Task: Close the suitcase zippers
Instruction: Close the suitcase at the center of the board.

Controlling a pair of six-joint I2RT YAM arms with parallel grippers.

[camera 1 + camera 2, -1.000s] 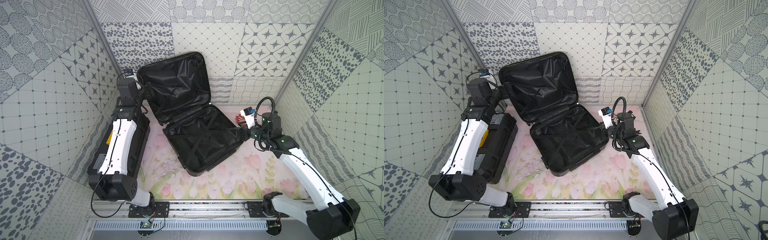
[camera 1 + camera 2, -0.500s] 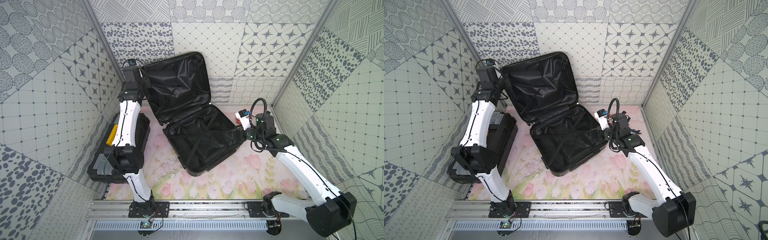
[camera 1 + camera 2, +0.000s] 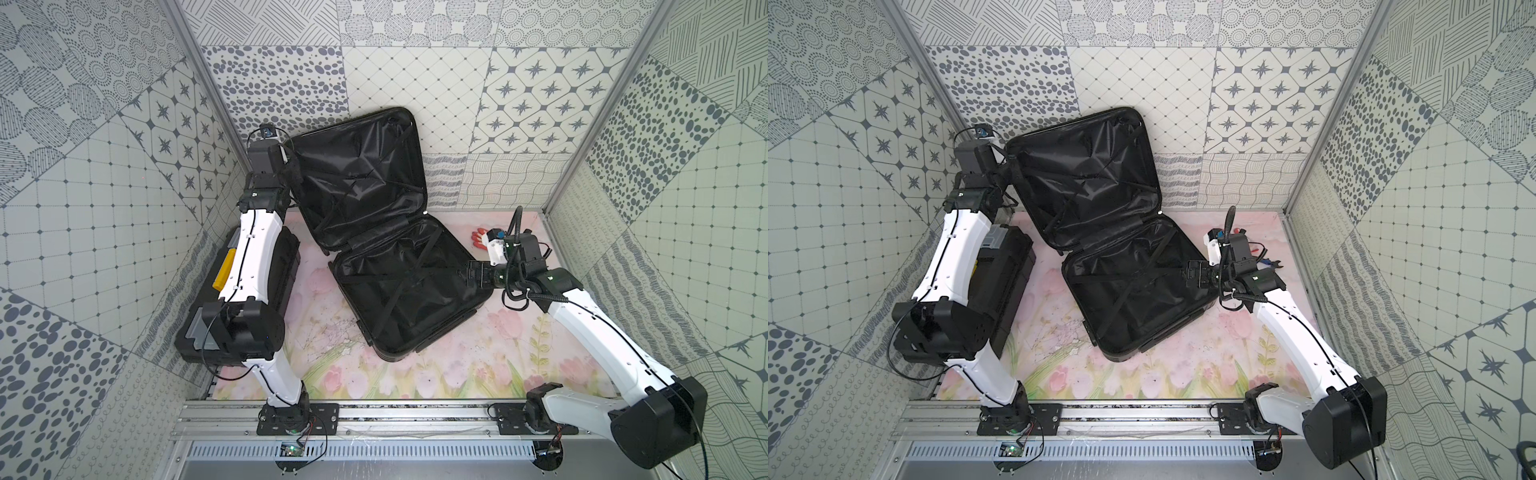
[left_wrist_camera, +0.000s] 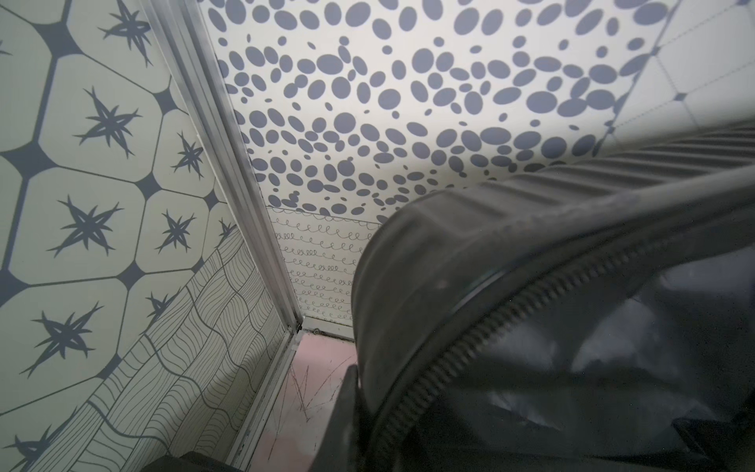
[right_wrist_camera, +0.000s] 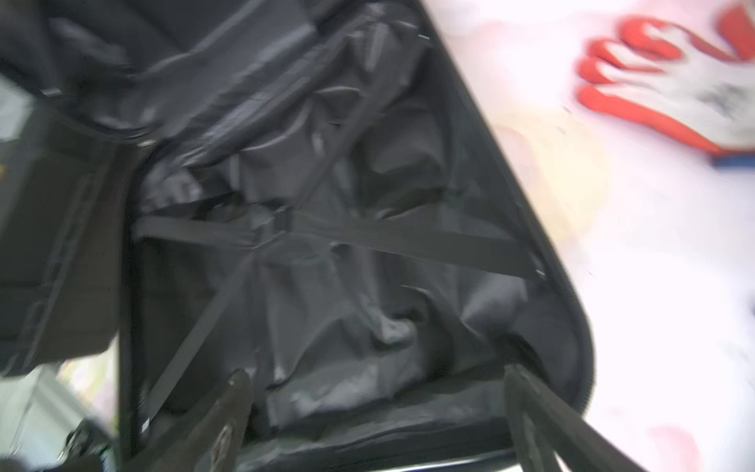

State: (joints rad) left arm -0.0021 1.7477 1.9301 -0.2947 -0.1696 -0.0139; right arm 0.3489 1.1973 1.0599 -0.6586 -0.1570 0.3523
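Note:
The raised lid's edge needs to swing back and down over the uncovered base, below and back from my left gripper, which then lets go of it.
The black suitcase (image 3: 399,291) lies open on the floral mat, its lid (image 3: 357,174) propped up against the back wall; both top views show it, lid (image 3: 1084,178) above base (image 3: 1129,286). My left gripper (image 3: 293,166) is at the lid's upper left edge, shut on its rim. In the left wrist view one finger (image 4: 343,417) presses the lid's shell beside the zipper teeth (image 4: 510,312). My right gripper (image 3: 465,274) stands open at the base's right rim, fingers (image 5: 233,392) spread over the lining and crossed straps (image 5: 408,241).
A black toolbox (image 3: 286,257) with a yellow handle (image 3: 224,270) lies along the left wall under my left arm. A red and white glove (image 5: 674,90) lies on the mat behind my right wrist. Patterned walls close three sides.
My left arm has shifted at the lid's upper left edge and its gripper has shut on the rim. The right gripper has shifted slightly and stays open.

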